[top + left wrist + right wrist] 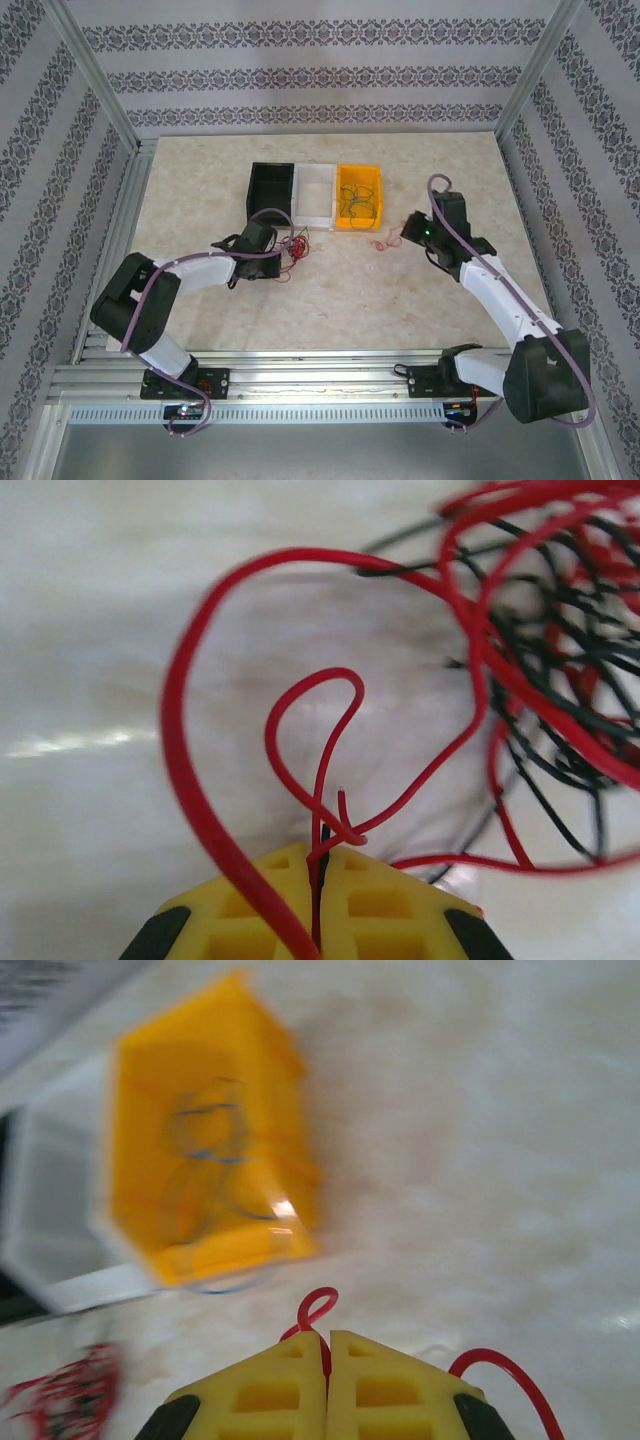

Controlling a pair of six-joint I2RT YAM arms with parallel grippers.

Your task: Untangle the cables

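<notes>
The white bin point(314, 194) is empty of cables. My right gripper will next carry the red cable point(382, 242) outward across, past the orange bin, and let it go inside the white bin.
The tangle of red and black cables point(296, 248) lies on the table just below the bins, and in the left wrist view this bundle point(560, 670) spreads to the right. My left gripper point(283, 252) point(322, 852) is shut on a red strand and a black strand at the bundle's edge. A separate red cable point(382, 242) lies right of the bundle. My right gripper point(404, 232) point(327, 1336) is shut on it; a small red loop point(316, 1308) pokes out past the yellow fingers. Blue-green cables point(357, 203) lie in the orange bin.
Three bins stand in a row at the back: black point(254, 190), white point(313, 213) and orange point(343, 222) point(200, 1250). Aluminium frame rails run along the table's left side point(128, 225) and near edge.
</notes>
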